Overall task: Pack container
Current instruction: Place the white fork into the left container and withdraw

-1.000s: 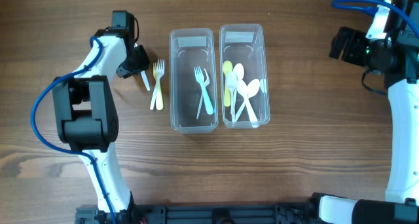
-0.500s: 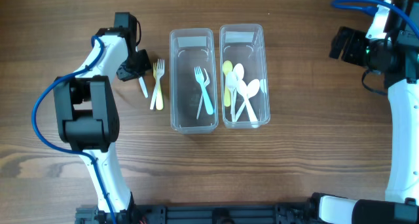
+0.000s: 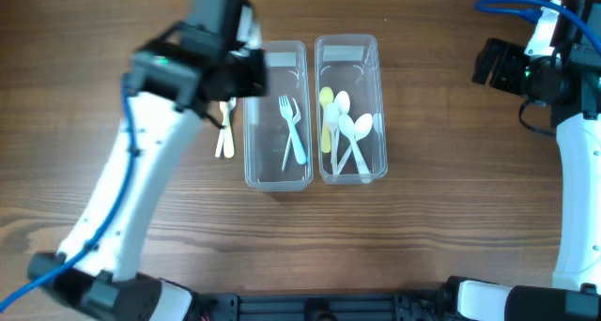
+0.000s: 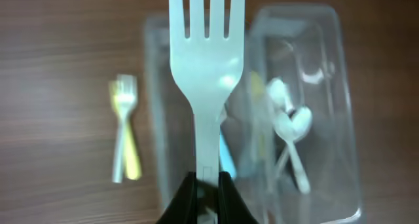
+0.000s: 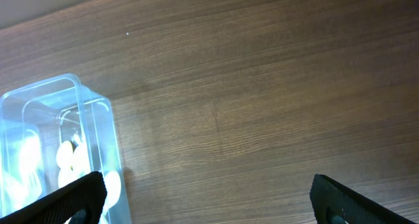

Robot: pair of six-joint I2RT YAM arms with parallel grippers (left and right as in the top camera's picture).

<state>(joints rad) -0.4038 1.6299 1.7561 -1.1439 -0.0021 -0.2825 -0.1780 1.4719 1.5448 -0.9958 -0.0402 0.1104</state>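
The white fork needs to go down toward the blue fork next, with my left gripper carrying it into its clear container.
My left gripper is shut on the handle of a white fork and holds it high above the left clear container, tines pointing away. That container holds a blue fork. The right clear container holds several white and yellow spoons. A yellow fork and a pale fork lie together on the table left of the containers, partly hidden under the arm in the overhead view. My right gripper is open and empty, far right of the containers.
The raised left arm hides the table left of the containers in the overhead view. The right arm stands along the right edge. The right wrist view shows one end of the spoon container and bare wood.
My left arm has lifted from the table beside the loose forks and swung right, now high over the left container with the white fork in its jaws. The right arm has not moved.
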